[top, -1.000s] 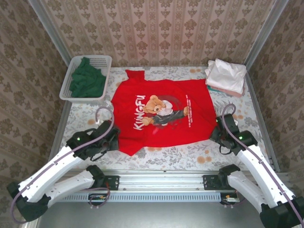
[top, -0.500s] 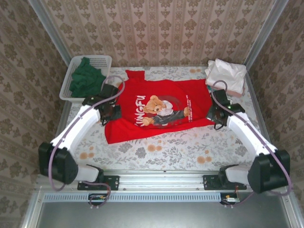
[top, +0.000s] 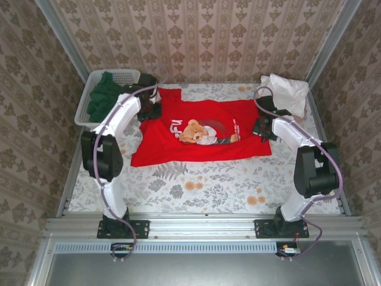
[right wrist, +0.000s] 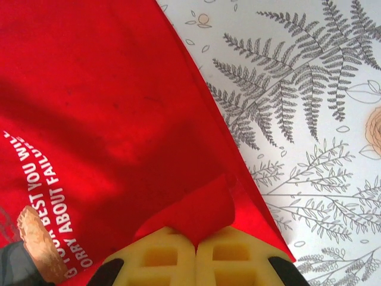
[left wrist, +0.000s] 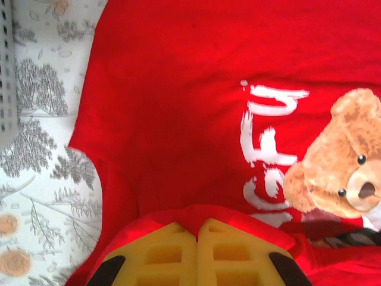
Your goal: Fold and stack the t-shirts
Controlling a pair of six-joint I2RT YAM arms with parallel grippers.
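The flat red cloth (top: 250, 121) lies just outward of my fingers, so my right gripper next needs to carry the lifted flap slightly outward and release it onto that cloth.
The red t-shirt (top: 199, 134) with the bear print lies across the middle of the table, its near part folded back over itself so the "KUNGFU" lettering is half covered. My left gripper (top: 152, 111) is at its back left and is shut on a fold of red cloth (left wrist: 196, 217) between the yellow fingertips. At the shirt's right edge, my right gripper (top: 261, 128) is shut on a lifted flap of red cloth (right wrist: 205, 211). A dark green t-shirt (top: 107, 98) lies bunched in the basket. Folded white and pastel t-shirts (top: 284, 92) are piled at the back right.
The white mesh basket (top: 116, 74) stands at the back left, close to my left arm; its wall (left wrist: 6, 71) shows at the left edge of the left wrist view. The floral table cover (top: 208, 185) is bare in front of the red shirt. Patterned walls close in three sides.
Both arms have swept from the near edge toward the back, carrying the red shirt's near hem up and over. The shirt now covers less of the table front to back.
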